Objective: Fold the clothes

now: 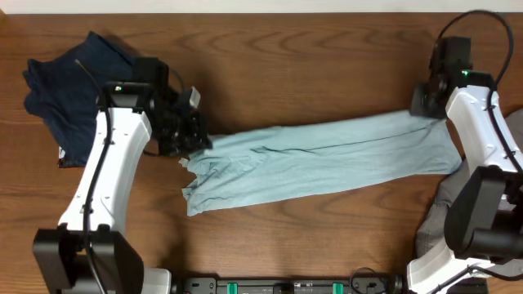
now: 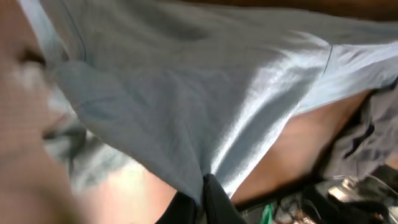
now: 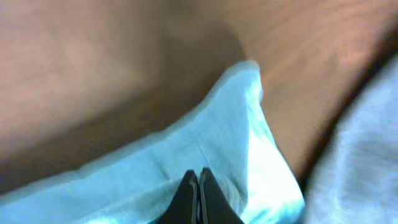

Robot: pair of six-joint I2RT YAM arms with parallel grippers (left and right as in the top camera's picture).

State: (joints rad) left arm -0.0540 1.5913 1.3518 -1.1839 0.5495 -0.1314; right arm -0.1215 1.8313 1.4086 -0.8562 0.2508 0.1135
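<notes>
My left gripper moves back toward the near edge of the light blue garment (image 1: pixel 327 159) next, because the pinched cloth still sits at the far side of its end.
A light blue garment (image 1: pixel 327 159) lies stretched across the middle of the wooden table (image 1: pixel 294 65). My left gripper (image 1: pixel 193 140) is at its left end, shut on the cloth; in the left wrist view the fabric (image 2: pixel 186 93) drapes from the closed fingers (image 2: pixel 202 193). My right gripper (image 1: pixel 426 108) is at the garment's far right corner, shut on the cloth; the right wrist view shows its closed fingertips (image 3: pixel 199 186) pinching the light blue fabric (image 3: pixel 230 137).
A dark blue garment (image 1: pixel 69 90) lies crumpled at the back left of the table. A grey garment (image 1: pixel 445 208) lies at the right edge, under the right arm. The table's front edge has a black rail (image 1: pixel 294 286).
</notes>
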